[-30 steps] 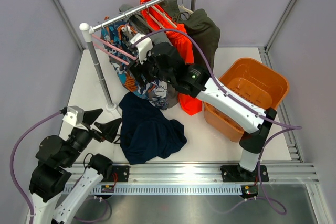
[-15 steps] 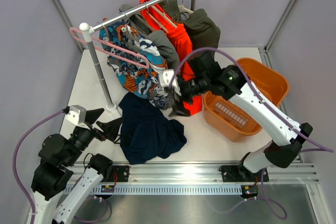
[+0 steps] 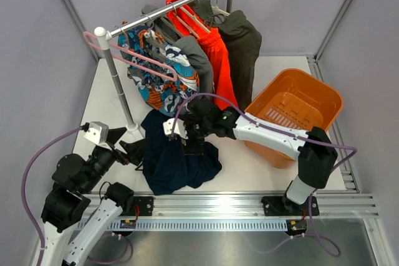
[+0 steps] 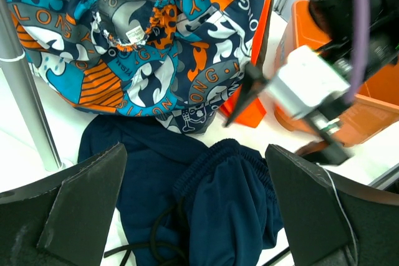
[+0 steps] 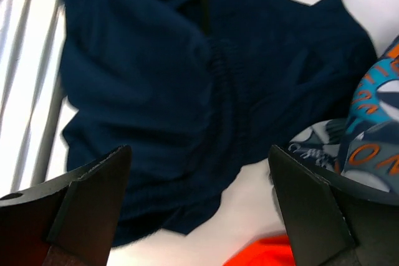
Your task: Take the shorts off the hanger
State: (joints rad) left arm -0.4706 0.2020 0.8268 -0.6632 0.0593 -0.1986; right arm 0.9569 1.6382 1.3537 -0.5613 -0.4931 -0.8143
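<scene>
My open right gripper will lower onto the bunched waistband of the navy shorts [image 5: 225, 161], as that raised fold is below, between its spread fingers.
The navy shorts [image 3: 177, 160] lie crumpled on the white table, off any hanger, with a black drawstring showing. They also show in the left wrist view [image 4: 230, 204] and the right wrist view [image 5: 156, 85]. The pale pink hanger [image 3: 134, 59] hangs bare at the left end of the rack, over the patterned shorts. My right gripper [image 3: 189, 144] hovers open just above the shorts' upper right part, holding nothing [image 5: 199, 216]. My left gripper [image 3: 128, 147] is open and empty at the shorts' left edge [image 4: 199, 216].
The clothes rack [image 3: 165, 7] carries patterned blue-white-orange shorts [image 3: 165, 85], an orange garment [image 3: 218, 60] and a dark olive garment [image 3: 243, 48]. Its post [image 3: 118, 85] stands left of the shorts. An orange basket [image 3: 293, 110] sits at the right.
My right arm left the rack, swung out to the right, then came down over the navy shorts. The pink hanger now hangs free on the rack. My left arm shifted slightly.
</scene>
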